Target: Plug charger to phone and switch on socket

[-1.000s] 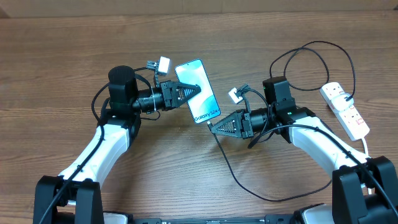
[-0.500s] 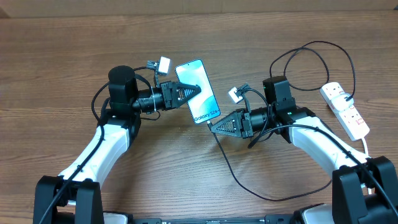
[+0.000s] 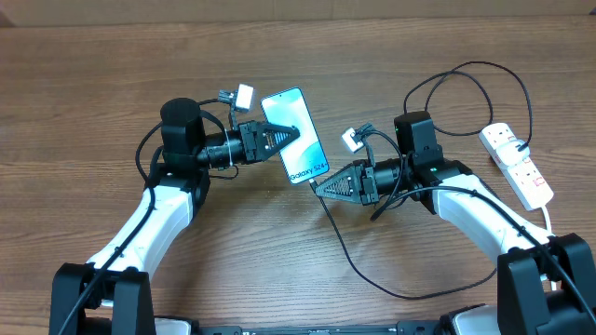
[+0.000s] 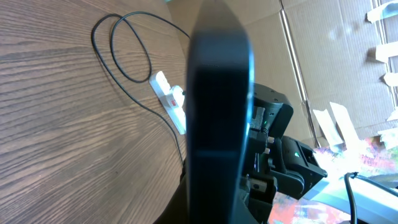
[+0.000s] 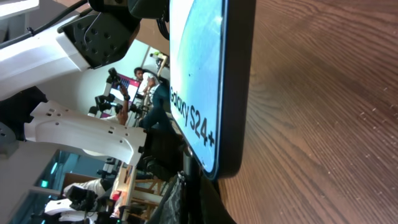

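Observation:
Next, the right gripper pulls away from the phone and tilts its fingers down. It then lowers the connector onto the table to release, since the bare table lies below it.
The phone [image 3: 298,130], light-blue screen with "Galaxy S24+" text, is tilted on its long edge above the table. My left gripper [image 3: 282,138] is shut on its left edge. In the left wrist view the phone [image 4: 219,106] shows edge-on as a dark slab between the jaws [image 4: 217,208]. My right gripper [image 3: 318,187] is shut on the charger's connector tip, right at the phone's near end. In the right wrist view the tip [image 5: 187,167] touches the phone's bottom edge [image 5: 231,93], above the jaws [image 5: 193,202]. The charger cable [image 3: 358,270] loops back to the white socket strip [image 3: 519,167] at the right.
The charger's white plug [image 3: 511,146] sits on the strip, and cable loops [image 3: 466,74] lie behind the right arm. The strip also shows in the left wrist view [image 4: 171,102]. The strip's white cord [image 3: 548,216] runs toward the front edge. The table is wood.
My right gripper has barely moved, the connector tip still at the phone's near end. The left gripper and phone have barely shifted.

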Robot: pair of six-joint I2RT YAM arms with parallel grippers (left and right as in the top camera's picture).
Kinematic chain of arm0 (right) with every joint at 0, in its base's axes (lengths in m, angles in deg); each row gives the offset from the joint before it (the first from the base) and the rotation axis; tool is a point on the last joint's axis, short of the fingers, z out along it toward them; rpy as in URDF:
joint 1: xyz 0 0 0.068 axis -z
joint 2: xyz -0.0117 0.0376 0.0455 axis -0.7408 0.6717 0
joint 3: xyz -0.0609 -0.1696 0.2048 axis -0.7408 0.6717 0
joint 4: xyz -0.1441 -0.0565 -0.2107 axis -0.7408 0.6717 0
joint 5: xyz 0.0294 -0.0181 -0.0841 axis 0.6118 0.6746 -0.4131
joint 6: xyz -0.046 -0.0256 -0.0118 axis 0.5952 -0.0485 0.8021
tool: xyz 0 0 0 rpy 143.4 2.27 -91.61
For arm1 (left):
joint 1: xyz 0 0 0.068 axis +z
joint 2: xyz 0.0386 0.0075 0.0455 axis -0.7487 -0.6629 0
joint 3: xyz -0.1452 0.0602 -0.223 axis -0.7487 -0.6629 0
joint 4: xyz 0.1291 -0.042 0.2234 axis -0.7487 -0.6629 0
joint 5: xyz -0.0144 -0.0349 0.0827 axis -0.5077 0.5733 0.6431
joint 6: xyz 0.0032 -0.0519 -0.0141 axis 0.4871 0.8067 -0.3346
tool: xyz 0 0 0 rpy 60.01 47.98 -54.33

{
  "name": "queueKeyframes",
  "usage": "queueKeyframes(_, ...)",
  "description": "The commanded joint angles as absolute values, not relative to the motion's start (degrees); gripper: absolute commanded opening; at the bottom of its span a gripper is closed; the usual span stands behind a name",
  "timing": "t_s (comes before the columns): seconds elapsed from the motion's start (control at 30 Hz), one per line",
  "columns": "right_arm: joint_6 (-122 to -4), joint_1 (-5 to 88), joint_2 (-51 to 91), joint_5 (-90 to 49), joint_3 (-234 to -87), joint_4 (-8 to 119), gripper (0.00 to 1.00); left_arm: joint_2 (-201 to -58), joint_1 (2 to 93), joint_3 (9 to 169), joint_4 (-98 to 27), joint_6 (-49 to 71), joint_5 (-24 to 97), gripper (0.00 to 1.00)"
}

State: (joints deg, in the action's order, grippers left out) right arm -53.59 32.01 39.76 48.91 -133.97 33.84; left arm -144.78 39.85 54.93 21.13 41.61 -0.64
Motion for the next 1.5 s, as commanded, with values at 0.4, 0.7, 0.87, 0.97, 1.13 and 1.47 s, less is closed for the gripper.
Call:
queueKeyframes(0.4,-60.0,31.7,38.8,47.6,-135.1,26.8,0.04,-144.6,36.7,55.7,21.6,41.8,3.3,0.04)
queueKeyframes(0.7,-60.0,31.7,38.8,43.5,-135.1,26.7,0.04,-144.6,37.1,55.7,21.7,42.0,3.9,0.04)
queueKeyframes(0.87,-60.0,31.7,38.8,20.8,-135.1,33.7,0.04,-144.6,44.9,55.7,21.8,42.0,0.8,0.04)
queueKeyframes(0.97,-60.6,31.7,38.8,-1.2,-135.1,38.3,0.04,-144.6,51.4,55.7,21.8,42.0,-3.2,0.04)
queueKeyframes(1.13,-68.8,31.7,38.9,-35.0,-135.1,43.8,0.04,-144.6,57.8,55.7,21.8,40.7,-7.9,0.04)
queueKeyframes(1.47,-68.8,31.7,48.6,-34.9,-135.1,43.1,0.20,-144.6,58.2,55.7,21.3,38.6,-9.4,0.04)
